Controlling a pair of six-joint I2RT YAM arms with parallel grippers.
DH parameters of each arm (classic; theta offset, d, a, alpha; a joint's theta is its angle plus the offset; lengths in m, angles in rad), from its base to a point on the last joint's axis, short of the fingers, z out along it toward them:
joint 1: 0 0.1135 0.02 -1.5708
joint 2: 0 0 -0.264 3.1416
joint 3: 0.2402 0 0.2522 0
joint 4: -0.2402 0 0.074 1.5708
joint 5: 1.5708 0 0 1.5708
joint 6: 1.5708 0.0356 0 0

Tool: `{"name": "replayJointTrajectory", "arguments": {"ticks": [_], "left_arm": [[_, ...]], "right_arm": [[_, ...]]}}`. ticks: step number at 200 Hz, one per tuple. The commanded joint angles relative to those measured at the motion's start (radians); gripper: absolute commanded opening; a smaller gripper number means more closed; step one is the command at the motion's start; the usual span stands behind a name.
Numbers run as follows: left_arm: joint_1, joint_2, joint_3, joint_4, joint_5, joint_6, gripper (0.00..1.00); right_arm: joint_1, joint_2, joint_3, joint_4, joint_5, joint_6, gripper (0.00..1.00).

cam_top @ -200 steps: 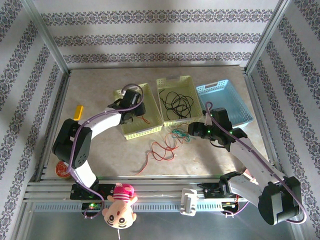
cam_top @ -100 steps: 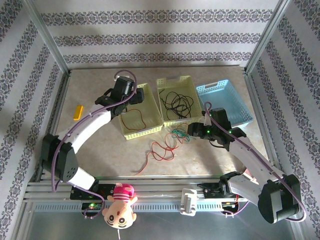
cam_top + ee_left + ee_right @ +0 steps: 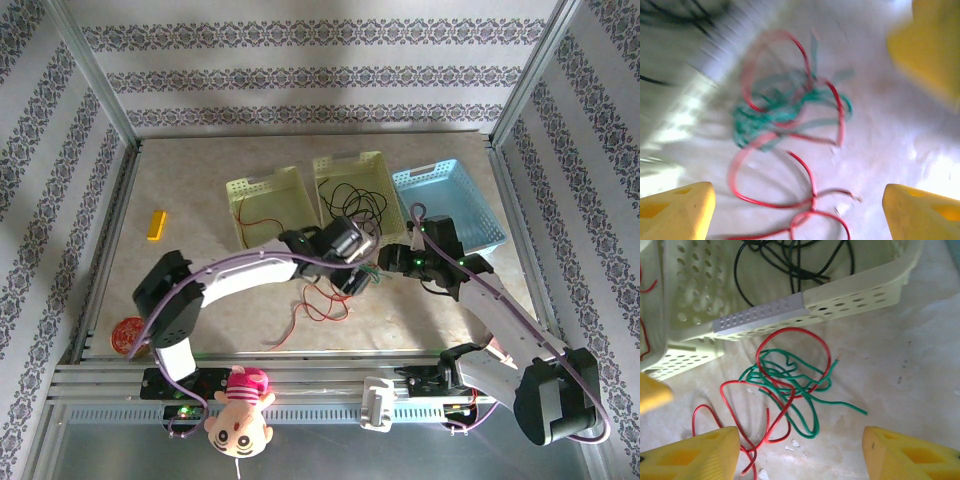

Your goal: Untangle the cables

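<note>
My left gripper next draws back and comes down to close on the near loop of red cable (image 3: 320, 313), since it lies clear of the green cable (image 3: 366, 273).
A tangle of red cable (image 3: 792, 332) and green cable (image 3: 806, 399) lies on the table in front of the baskets. The red cable (image 3: 318, 305) trails toward the near edge, and the green cable (image 3: 366, 273) sits between the two grippers. My left gripper (image 3: 351, 268) hovers over the tangle, open and holding nothing; its view is blurred, with the red cable (image 3: 771, 200) between its fingertips (image 3: 676, 210). My right gripper (image 3: 394, 262) is open just right of the tangle, nothing between its fingertips (image 3: 910, 455). Black cables (image 3: 350, 203) lie in the middle basket (image 3: 348, 160). Another red cable (image 3: 262, 222) lies in the left basket (image 3: 262, 185).
A blue basket (image 3: 450, 205) stands at the right of the row. A yellow block (image 3: 156, 224) lies far left, a red disc (image 3: 128, 335) near the left arm's base, and a doll (image 3: 240, 400) on the front rail. The middle basket's wall (image 3: 805, 302) is just beyond the tangle.
My left arm rose out of the left basket, leaving a red cable there, and swung right and nearer, over the tangle. The right arm has stayed put.
</note>
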Motion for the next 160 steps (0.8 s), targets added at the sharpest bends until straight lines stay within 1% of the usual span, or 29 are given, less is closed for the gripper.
{"name": "replayJointTrajectory", "arguments": {"ticks": [1, 31, 39, 61, 85, 90, 98, 107, 115, 136, 142, 160], "left_arm": [[-0.04, 0.024, 0.038, -0.137, -0.029, 0.094, 0.86], [-0.073, 0.016, -0.011, -0.167, -0.191, 0.052, 0.85], [-0.076, 0.006, -0.033, -0.173, -0.185, 0.041, 0.84], [-0.077, -0.011, -0.097, -0.174, -0.125, 0.007, 0.81], [-0.077, 0.002, -0.139, -0.161, -0.097, -0.007, 0.72], [-0.077, 0.01, -0.14, -0.161, -0.094, -0.006, 0.69], [-0.077, 0.024, -0.137, -0.163, -0.085, -0.004, 0.61], [-0.077, 0.042, -0.127, -0.171, -0.075, 0.002, 0.56], [-0.077, 0.056, -0.116, -0.182, -0.071, 0.003, 0.47], [-0.077, 0.062, -0.083, -0.203, -0.087, 0.026, 0.12], [-0.077, 0.053, -0.074, -0.201, -0.096, 0.035, 0.0], [-0.077, -0.014, -0.058, -0.174, -0.144, 0.058, 0.0]], "right_arm": [[-0.028, -0.03, 0.016, -0.017, 0.036, 0.007, 0.66], [-0.037, -0.023, 0.014, -0.014, 0.032, 0.011, 0.65], [-0.037, -0.021, 0.014, -0.014, 0.033, 0.012, 0.65], [-0.039, -0.018, 0.011, -0.011, 0.031, 0.013, 0.65], [-0.04, -0.016, 0.012, -0.011, 0.028, 0.01, 0.65], [-0.04, -0.015, 0.011, -0.011, 0.028, 0.01, 0.65], [-0.041, -0.015, 0.011, -0.01, 0.028, 0.011, 0.65], [-0.039, -0.014, 0.012, -0.01, 0.028, 0.012, 0.65], [-0.04, -0.014, 0.014, -0.01, 0.028, 0.011, 0.65], [-0.042, -0.017, 0.014, -0.011, 0.029, 0.011, 0.65], [-0.042, -0.02, 0.013, -0.011, 0.03, 0.011, 0.65], [-0.042, -0.024, 0.011, -0.011, 0.034, 0.012, 0.65]]}}
